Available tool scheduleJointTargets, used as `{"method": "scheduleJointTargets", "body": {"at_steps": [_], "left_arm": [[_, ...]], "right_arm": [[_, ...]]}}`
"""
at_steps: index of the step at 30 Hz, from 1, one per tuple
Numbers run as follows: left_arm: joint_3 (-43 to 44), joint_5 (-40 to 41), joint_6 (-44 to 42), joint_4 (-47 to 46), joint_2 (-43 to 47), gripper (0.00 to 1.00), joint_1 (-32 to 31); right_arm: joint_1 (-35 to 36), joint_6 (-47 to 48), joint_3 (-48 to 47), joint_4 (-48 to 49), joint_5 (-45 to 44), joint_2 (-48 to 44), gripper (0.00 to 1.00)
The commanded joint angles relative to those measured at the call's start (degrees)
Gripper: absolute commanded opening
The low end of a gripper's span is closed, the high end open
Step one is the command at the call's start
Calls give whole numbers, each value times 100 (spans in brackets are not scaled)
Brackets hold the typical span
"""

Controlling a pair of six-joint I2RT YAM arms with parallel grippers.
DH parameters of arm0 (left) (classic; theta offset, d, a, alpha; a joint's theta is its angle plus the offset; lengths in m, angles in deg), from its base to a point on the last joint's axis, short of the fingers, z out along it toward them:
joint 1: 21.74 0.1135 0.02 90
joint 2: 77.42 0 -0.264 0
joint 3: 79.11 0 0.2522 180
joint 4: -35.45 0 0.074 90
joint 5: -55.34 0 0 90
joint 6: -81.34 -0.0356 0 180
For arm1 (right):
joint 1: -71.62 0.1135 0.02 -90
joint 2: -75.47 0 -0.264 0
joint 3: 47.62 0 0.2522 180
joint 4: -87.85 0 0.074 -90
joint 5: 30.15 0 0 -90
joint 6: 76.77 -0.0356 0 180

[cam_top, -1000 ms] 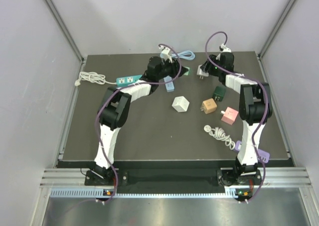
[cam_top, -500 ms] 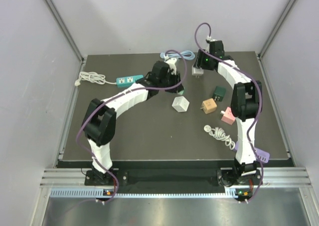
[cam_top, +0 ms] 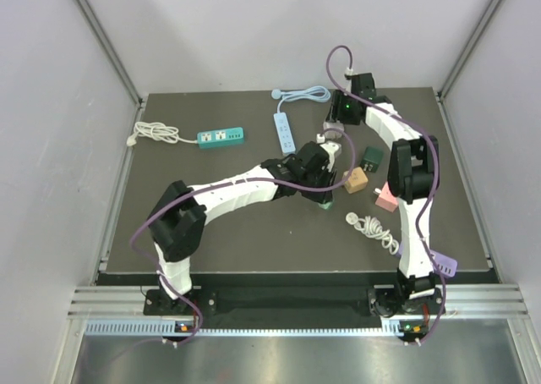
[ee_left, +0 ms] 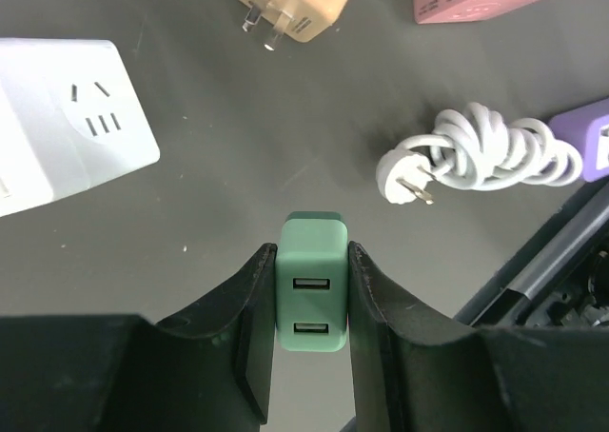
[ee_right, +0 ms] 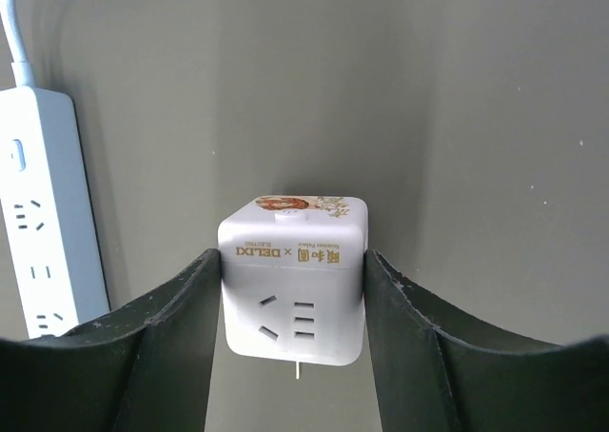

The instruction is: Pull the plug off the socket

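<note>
The green plug is apart from the socket, so my left gripper should next lower it toward the bare mat (cam_top: 326,214) beside the white coiled cable and let it go.
My left gripper (ee_left: 312,256) is shut on a green two-port USB plug (ee_left: 311,297), held over the dark mat with nothing attached to it. In the top view the left gripper (cam_top: 324,194) is at mid-table and the green plug (cam_top: 325,203) shows just below it. My right gripper (ee_right: 292,275) is shut on a white cube socket (ee_right: 292,280), held above the mat. In the top view the right gripper (cam_top: 335,122) is behind the left gripper. Plug and socket are apart.
A second white cube socket (ee_left: 67,118) lies left of the plug. A tan adapter (cam_top: 355,180), pink adapter (cam_top: 387,197), dark green adapter (cam_top: 370,156), white coiled cable (cam_top: 372,227) and purple block (cam_top: 439,261) lie right. White power strip (cam_top: 285,132) and teal strip (cam_top: 220,136) lie behind.
My left arm has swung from the back near the white strip towards the near right, carrying the green plug. My right gripper has shifted a little left with the cube socket.
</note>
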Motion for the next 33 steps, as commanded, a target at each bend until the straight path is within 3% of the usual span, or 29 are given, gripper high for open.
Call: {"method": "scheduleJointTargets", "body": {"at_steps": [1,10,12,13,17,18,20,25,33], "left_arm": [[393,177,135,80,-287,0,21],[859,238,12,378,-902,2,39],[965,299,-67,423,-990,15,39],[983,317,-94,423,-1008,30,39],[1009,423,-217,388,-938,51,48],[1018,632,-269,388,-921,74,65],[1027,677,-313,388,-842,94,83],[948,1178,-410,537,-359,98,179],[-964,1460,-261,187,1731,99,654]], "right_arm": [[95,61,-331,52,157,109,32],[86,149,-104,367,332,-119,54],[86,132,90,596,368,-198,60],[86,132,143,649,394,-234,62],[86,149,310,807,473,-357,67],[86,158,336,851,482,-374,67],[86,158,389,886,473,-418,70],[86,158,477,886,289,-506,77],[104,237,494,667,-132,-682,97]]}}
